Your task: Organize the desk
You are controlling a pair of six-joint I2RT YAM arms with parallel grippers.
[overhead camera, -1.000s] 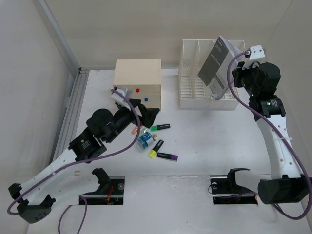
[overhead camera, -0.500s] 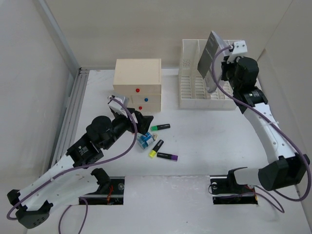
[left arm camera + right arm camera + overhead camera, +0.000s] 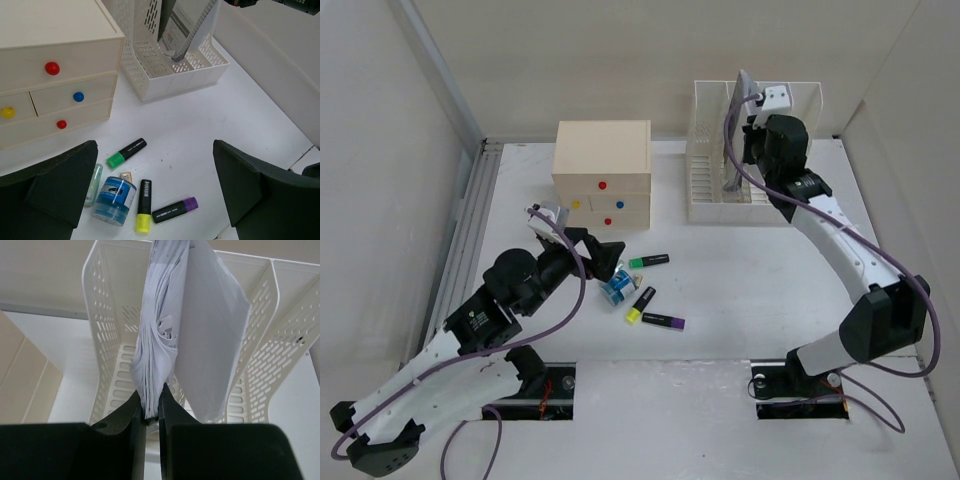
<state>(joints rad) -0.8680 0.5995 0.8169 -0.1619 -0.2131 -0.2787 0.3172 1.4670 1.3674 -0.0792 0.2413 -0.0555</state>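
Next I will shift the booklet in my right gripper toward the drawer box and down into the rack [image 3: 714, 182] [image 3: 134, 382], since the booklet's loose page flares over the slots.
The white desk [image 3: 750, 270] holds a loose cluster: a green-capped marker [image 3: 648, 261], a yellow-capped marker [image 3: 640, 304], a purple-capped marker [image 3: 663, 321] and a blue jar [image 3: 617, 286]. My left gripper [image 3: 605, 255] hangs open and empty above them, and they lie between its fingers in the left wrist view [image 3: 155, 150]. My right gripper [image 3: 745, 140] is shut on a thin paper booklet [image 3: 733, 130]. It holds the booklet upright in the white slotted file rack [image 3: 705, 190]. In the right wrist view the pages [image 3: 160, 340] are pinched in the gripper [image 3: 151, 407].
A cream drawer box [image 3: 603, 170] with red, blue and yellow knobs stands at the back, left of the rack. A pale green tube [image 3: 93, 185] lies beside the jar. A grey rail [image 3: 470, 230] runs along the left edge. Two dark cutouts [image 3: 545, 390] [image 3: 800, 385] sit at the near edge.
My right arm swung left and turned the booklet edge-on, bringing it into the rack. My left arm drew back toward the near left, away from the drawer box.
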